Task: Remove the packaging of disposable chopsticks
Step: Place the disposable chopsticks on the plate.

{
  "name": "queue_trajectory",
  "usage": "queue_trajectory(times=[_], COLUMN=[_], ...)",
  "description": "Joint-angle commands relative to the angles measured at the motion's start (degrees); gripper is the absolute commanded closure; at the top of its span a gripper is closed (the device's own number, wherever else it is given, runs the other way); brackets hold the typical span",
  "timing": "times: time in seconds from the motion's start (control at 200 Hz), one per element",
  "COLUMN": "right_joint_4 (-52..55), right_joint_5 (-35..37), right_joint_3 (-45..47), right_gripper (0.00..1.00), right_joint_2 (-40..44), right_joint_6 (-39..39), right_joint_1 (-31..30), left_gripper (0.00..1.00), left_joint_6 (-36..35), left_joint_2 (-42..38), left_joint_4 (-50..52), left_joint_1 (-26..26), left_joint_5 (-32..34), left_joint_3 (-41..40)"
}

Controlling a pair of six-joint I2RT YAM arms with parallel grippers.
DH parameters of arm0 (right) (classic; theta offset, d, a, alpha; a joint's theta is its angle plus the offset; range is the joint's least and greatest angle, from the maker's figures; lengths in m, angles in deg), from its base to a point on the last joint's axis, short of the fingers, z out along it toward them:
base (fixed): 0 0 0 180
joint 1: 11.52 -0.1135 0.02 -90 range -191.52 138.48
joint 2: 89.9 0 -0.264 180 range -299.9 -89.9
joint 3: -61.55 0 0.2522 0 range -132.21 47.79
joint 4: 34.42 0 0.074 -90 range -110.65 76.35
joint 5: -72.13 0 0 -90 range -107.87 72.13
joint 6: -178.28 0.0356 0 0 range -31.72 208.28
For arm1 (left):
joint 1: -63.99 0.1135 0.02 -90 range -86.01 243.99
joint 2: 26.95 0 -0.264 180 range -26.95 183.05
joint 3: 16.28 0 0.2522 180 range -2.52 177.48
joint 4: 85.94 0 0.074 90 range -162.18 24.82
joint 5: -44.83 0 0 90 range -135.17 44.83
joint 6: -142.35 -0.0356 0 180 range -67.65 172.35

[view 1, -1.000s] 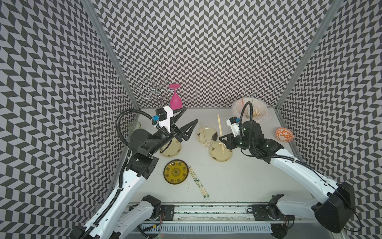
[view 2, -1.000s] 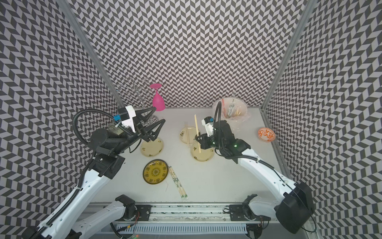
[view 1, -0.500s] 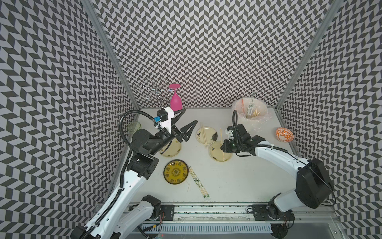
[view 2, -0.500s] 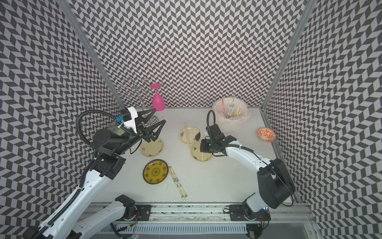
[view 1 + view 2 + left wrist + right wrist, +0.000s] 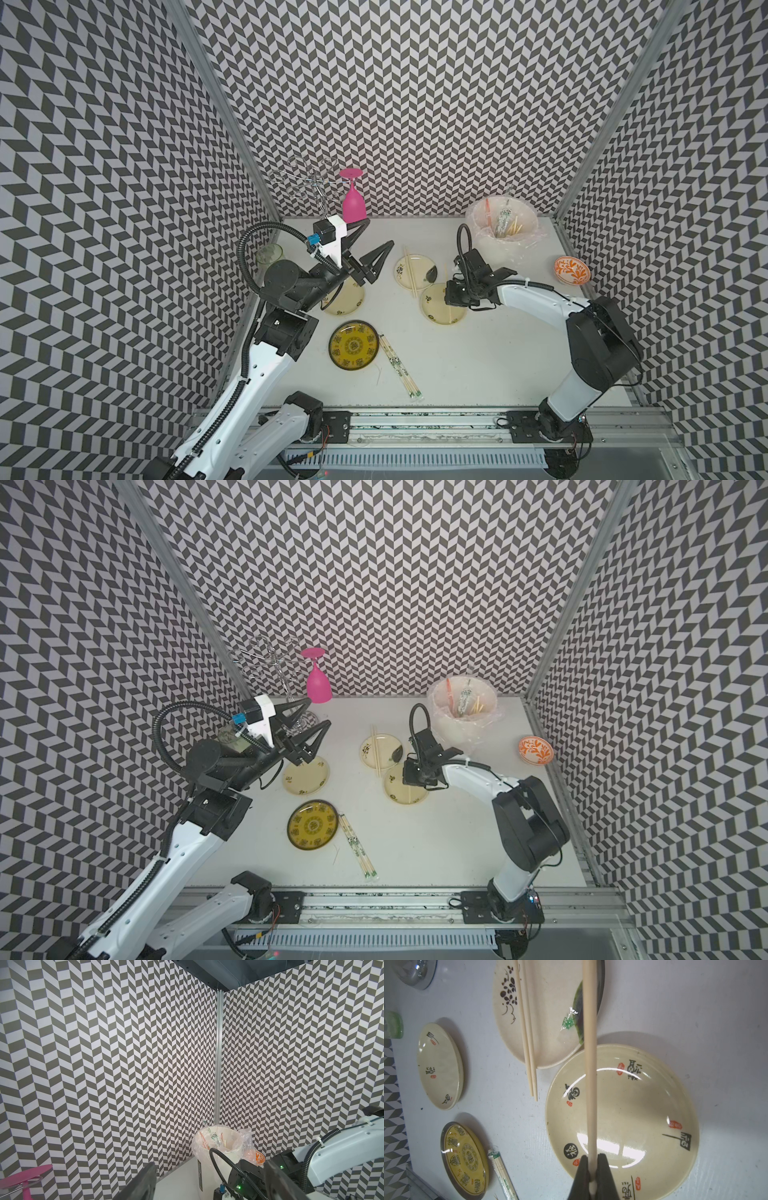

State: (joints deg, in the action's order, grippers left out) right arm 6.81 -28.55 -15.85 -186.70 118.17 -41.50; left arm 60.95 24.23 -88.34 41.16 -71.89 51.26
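My right gripper brings the chopsticks down to the cream plate with black characters below it next and releases them there, since the plate's middle is empty.
My right gripper (image 5: 591, 1157) is shut on bare pale disposable chopsticks (image 5: 590, 1064), held just above a cream plate with black characters (image 5: 643, 1101); in both top views it (image 5: 451, 289) (image 5: 411, 773) hovers over that plate's far right rim (image 5: 436, 318). Another bare pair (image 5: 410, 272) (image 5: 527, 1043) lies across a flower-print plate (image 5: 420, 264). A pair still in its clear printed packaging (image 5: 399, 365) (image 5: 357, 848) (image 5: 503, 1176) lies on the table beside a yellow plate (image 5: 353, 345). My left gripper (image 5: 379, 232) (image 5: 318, 713) (image 5: 209, 1180) is raised, open and holds nothing.
A white bin lined with clear plastic (image 5: 505, 245) (image 5: 207, 1167) at the back right holds used sleeves (image 5: 503, 220). An orange-patterned bowl (image 5: 572, 270) sits far right. A pink goblet (image 5: 353, 203), a wire rack (image 5: 307, 185), a green glass (image 5: 269, 254) and a cream plate (image 5: 345, 301) are at the left.
My right arm has dropped low, bringing the held chopsticks down over the cream plate. The left arm has barely shifted.
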Motion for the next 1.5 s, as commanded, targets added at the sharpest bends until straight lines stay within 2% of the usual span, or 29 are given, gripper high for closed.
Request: queue_trajectory(times=[0.0, 0.751, 1.156, 1.497], right_joint_4=[-0.9, -1.4, -0.7, -0.2], right_joint_5=[1.0, -0.8, -2.4, -1.4], right_joint_3=[-1.5, 0.9, 4.6, 1.6], right_gripper=[1.00, 1.00, 1.00, 0.87], right_joint_2=[-1.1, -5.8, -2.7, -3.6], right_joint_6=[-0.4, -1.2, -0.6, -0.8], right_joint_1=[0.4, 0.6, 0.6, 0.5], left_gripper=[0.19, 0.19, 0.19, 0.19], left_joint_6=[-0.2, -0.3, 0.1, 0.3], left_joint_2=[-0.9, -1.4, -1.5, -1.6], left_joint_4=[-0.6, -0.5, -0.7, -1.1], left_joint_1=[0.4, 0.3, 0.4, 0.4], left_joint_5=[-0.7, -0.7, -0.9, -0.8], left_joint_3=[-0.8, -1.0, -1.1, -1.6])
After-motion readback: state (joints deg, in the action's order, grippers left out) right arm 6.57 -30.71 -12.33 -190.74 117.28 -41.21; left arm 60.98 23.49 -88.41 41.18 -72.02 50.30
